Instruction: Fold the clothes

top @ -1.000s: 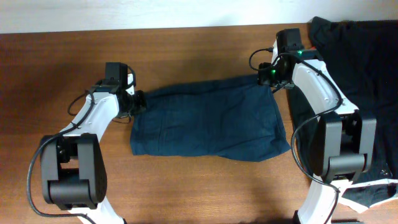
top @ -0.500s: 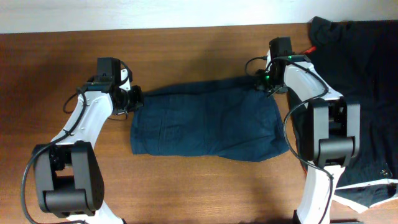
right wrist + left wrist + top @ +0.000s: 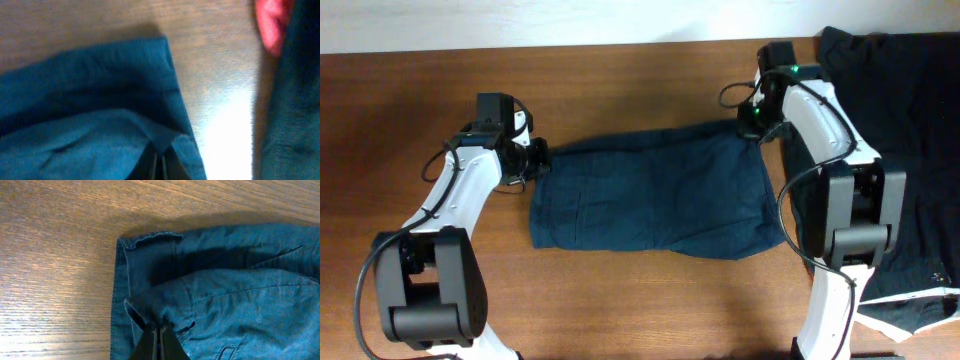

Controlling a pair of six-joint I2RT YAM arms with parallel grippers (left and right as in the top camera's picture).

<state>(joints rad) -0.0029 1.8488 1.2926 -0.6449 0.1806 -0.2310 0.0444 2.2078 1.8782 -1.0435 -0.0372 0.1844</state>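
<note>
I should raise the pinched blue cloth outward with my right gripper, then release it from up high so it drops onto the lower layer, because that layer still lies uncovered outward of my gripper.
A navy-blue garment of the clothes lies spread flat in the middle of the wooden table. My left gripper is at its upper left corner. In the left wrist view that gripper is shut on a raised fold of the blue fabric beside the hem. My right gripper is at the upper right corner. In the right wrist view it is shut on a pinch of the blue cloth near the edge.
A heap of black clothes covers the table's right end, with a red bit at its top left and white pieces near the front. The red bit lies close to my right gripper. Bare wood runs along the front.
My right gripper has shut on the garment's upper right corner and shifted slightly. My left arm rose a little, still shut on the upper left corner.
</note>
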